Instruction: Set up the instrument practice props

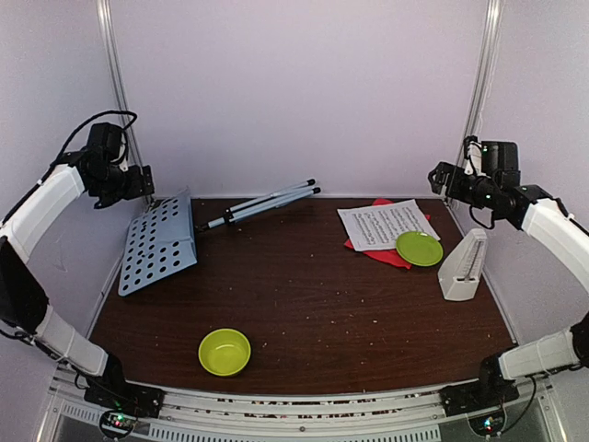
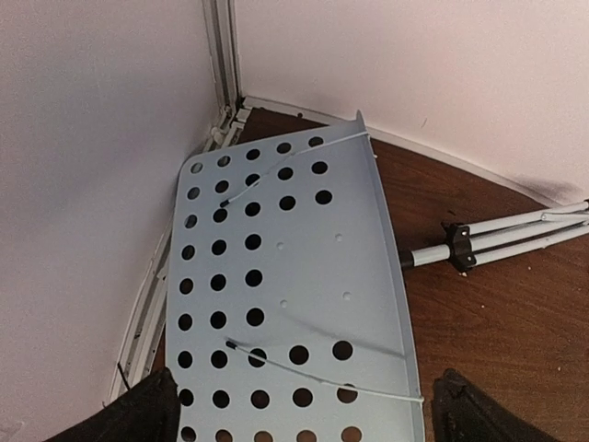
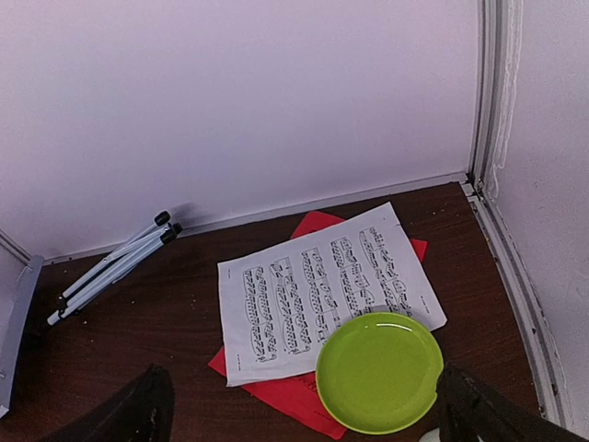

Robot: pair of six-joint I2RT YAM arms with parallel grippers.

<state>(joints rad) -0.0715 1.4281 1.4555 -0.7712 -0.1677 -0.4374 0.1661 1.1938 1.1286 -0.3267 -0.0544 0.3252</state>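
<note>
My left gripper will go down next, to the right in the top view, onto the lower edge of the stand's desk by the tripod legs, where a graspable rim stands up.
The pale perforated music stand (image 1: 158,243) lies flat at the back left, its folded grey tripod legs (image 1: 262,203) pointing right. It fills the left wrist view (image 2: 294,276), with the legs (image 2: 502,238) at the right. My left gripper (image 2: 304,405) is open above the stand's desk, raised near the left wall (image 1: 120,180). The white sheet-music page (image 1: 385,224) lies on a red page (image 1: 391,254) at the back right, also in the right wrist view (image 3: 313,299). The cream metronome (image 1: 463,266) stands upright at the right edge. My right gripper (image 3: 304,410) is open and empty above the pages.
A lime-green plate (image 1: 420,248) rests on the pages' near right corner, also in the right wrist view (image 3: 379,370). A lime-green bowl (image 1: 225,352) sits near the front edge. White walls enclose the back and both sides of the brown table (image 1: 313,295).
</note>
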